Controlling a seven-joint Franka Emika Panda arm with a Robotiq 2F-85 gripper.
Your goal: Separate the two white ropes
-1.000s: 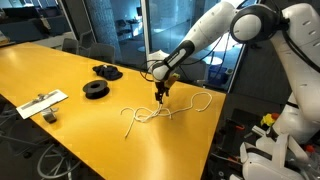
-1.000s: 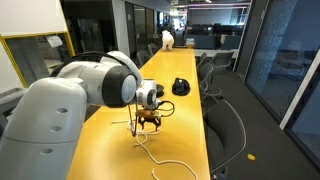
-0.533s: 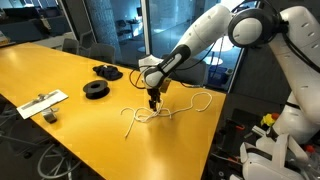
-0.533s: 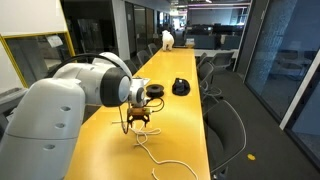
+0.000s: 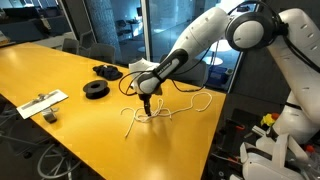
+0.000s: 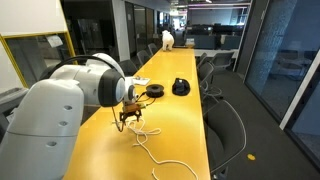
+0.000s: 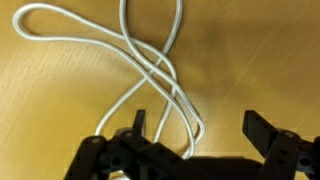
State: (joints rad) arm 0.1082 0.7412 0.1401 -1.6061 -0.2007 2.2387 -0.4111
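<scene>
Next, my gripper moves down onto the bend of the white ropes and closes, since the bend lies just below it, between the two open fingers.
Two thin white ropes [image 5: 165,111] lie tangled on the yellow table [image 5: 60,70], looping toward the near edge; they also show in an exterior view [image 6: 150,146]. In the wrist view the ropes [image 7: 150,70] cross and loop, with one bend lying between the fingers. My gripper [image 5: 146,104] hangs just above the left part of the tangle, fingers pointing down. It is open [image 7: 195,130] and holds nothing. In an exterior view the gripper [image 6: 129,117] sits low over the table.
One black round spool lies on the table beyond the ropes, also seen in an exterior view [image 6: 180,87]. A flat white strip with dark objects [image 5: 42,102] lies at the left edge. Chairs [image 6: 225,120] line the table's side.
My gripper has moved left along the ropes and stayed at about the same height above the table. The ropes have not visibly shifted.
</scene>
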